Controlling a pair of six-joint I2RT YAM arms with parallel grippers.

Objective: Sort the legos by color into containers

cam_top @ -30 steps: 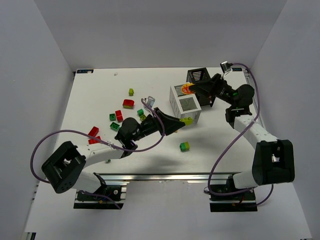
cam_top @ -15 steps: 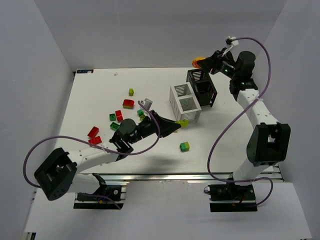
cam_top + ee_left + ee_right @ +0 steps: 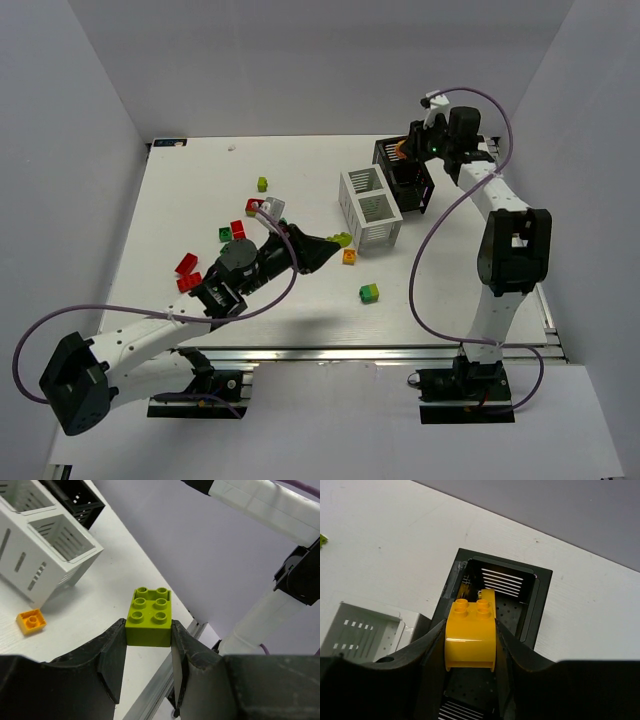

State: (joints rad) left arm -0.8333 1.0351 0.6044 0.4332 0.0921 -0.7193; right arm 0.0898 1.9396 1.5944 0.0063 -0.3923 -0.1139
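My right gripper moves down next toward the yellow lego already in the far section of the black container and therefore releases the orange-yellow lego (image 3: 470,632) there.
My left gripper (image 3: 148,636) is shut on a lime-yellow lego (image 3: 149,616), held above the table just in front of the white container (image 3: 30,570). From above, this left gripper (image 3: 335,243) and its lime lego (image 3: 343,239) sit left of the white container (image 3: 371,206). My right gripper (image 3: 470,642) is shut on an orange-yellow lego (image 3: 470,632) directly over the far compartment of the black container (image 3: 510,562). In the top view the right gripper (image 3: 403,151) hangs over the black container (image 3: 412,186).
A small orange lego (image 3: 349,256) and a green-and-yellow lego (image 3: 369,292) lie in front of the white container. Red legos (image 3: 257,207), a green lego (image 3: 225,234) and a lime one (image 3: 262,184) are scattered on the left. The table's front rail is well in front of the left gripper.
The right gripper moved its orange-yellow lego away from the white container and swung it over the black one. The left arm drew back leftwards with the lime lego; a small orange lego now shows there.
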